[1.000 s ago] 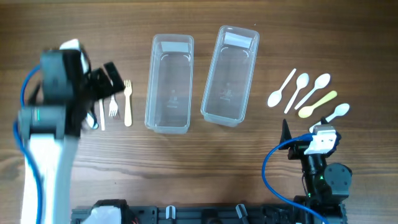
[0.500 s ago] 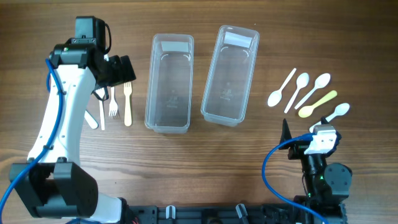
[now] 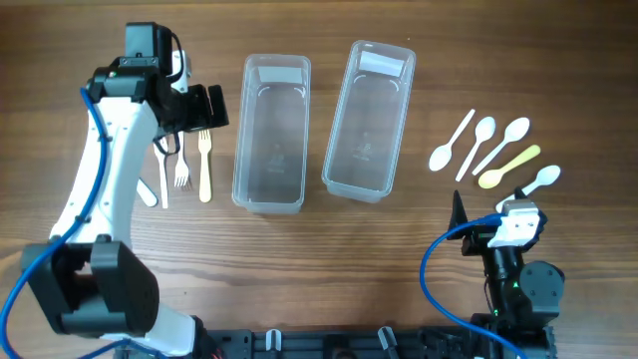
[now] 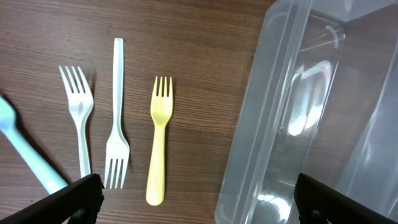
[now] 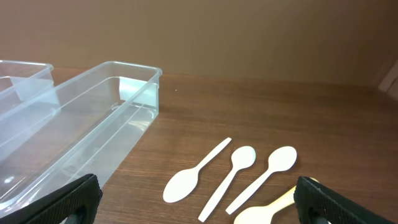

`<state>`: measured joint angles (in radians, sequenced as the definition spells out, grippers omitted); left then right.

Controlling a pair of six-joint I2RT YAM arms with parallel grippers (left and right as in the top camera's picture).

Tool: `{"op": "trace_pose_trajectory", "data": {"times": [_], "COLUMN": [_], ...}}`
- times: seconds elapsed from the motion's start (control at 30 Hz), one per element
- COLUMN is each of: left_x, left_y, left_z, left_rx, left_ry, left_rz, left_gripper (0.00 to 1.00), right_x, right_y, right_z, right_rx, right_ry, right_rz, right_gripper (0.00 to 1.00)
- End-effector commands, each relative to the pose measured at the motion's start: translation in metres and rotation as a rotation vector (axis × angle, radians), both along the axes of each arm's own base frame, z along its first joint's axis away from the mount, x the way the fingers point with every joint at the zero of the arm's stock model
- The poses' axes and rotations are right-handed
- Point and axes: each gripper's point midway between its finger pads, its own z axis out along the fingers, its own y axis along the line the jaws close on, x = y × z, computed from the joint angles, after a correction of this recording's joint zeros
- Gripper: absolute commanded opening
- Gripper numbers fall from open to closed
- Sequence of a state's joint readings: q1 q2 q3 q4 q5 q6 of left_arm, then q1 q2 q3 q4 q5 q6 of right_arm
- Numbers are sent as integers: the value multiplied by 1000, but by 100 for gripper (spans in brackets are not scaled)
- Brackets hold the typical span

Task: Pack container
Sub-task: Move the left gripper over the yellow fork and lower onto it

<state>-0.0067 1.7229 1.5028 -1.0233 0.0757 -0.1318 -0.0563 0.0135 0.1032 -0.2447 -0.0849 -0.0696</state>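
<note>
The yellow fork (image 3: 205,166) is off-center between my fingers. I should lower my left gripper onto the yellow fork's handle behind the tines, moving away from the side of the container.
Two clear empty containers stand side by side, the left container (image 3: 271,135) and the right container (image 3: 368,120). Three forks lie left of them: a yellow fork (image 3: 205,166) and two white forks (image 3: 182,166) (image 3: 163,182). My left gripper (image 3: 207,108) is open and empty, hovering above the fork tips beside the left container. Its wrist view shows the yellow fork (image 4: 158,140), a white fork (image 4: 117,124) and the container wall (image 4: 267,124) between the open jaws (image 4: 199,202). My right gripper (image 3: 461,221) is open and empty near the front edge; its jaws (image 5: 199,205) face several spoons (image 5: 239,168).
Several white spoons (image 3: 477,146) and one yellow spoon (image 3: 508,167) lie right of the containers. A light blue utensil (image 3: 148,192) lies left of the forks, also seen in the left wrist view (image 4: 25,155). Blue cables trail from both arms.
My left arm has swung up and right from the far left. Its gripper now hangs over the fork tips, closer to the left container. The right arm has not moved.
</note>
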Motion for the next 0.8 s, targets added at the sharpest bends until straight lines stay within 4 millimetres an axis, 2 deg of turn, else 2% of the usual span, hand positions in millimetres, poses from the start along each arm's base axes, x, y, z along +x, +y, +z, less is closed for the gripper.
{"op": "trace_pose_trajectory", "data": {"times": [0.0,0.3,0.5,0.6,0.77], "left_x": [3,6,5,4,-16], "left_y": [-5,-5,-5,-5,1], "left_z": [-16,-67,-76,-77,-98], "left_rx": [-14,-11,-11,-11,22], "left_ry": [36,155,177,184,248], "left_rz": [-32,-57,-56,-56,-48], "left_gripper": [100,98,88,79,80], "right_x": [0,0,0,0,0], "right_y": [1,1,1,1,1], "right_z": [0,0,0,0,0], "right_rx": [-7,-7,-7,-8,-7], "right_ry": [-8,-8,-8,-8,-8], "right_rz": [3,3,3,3,3], "right_gripper": [100,100,100,100,100]}}
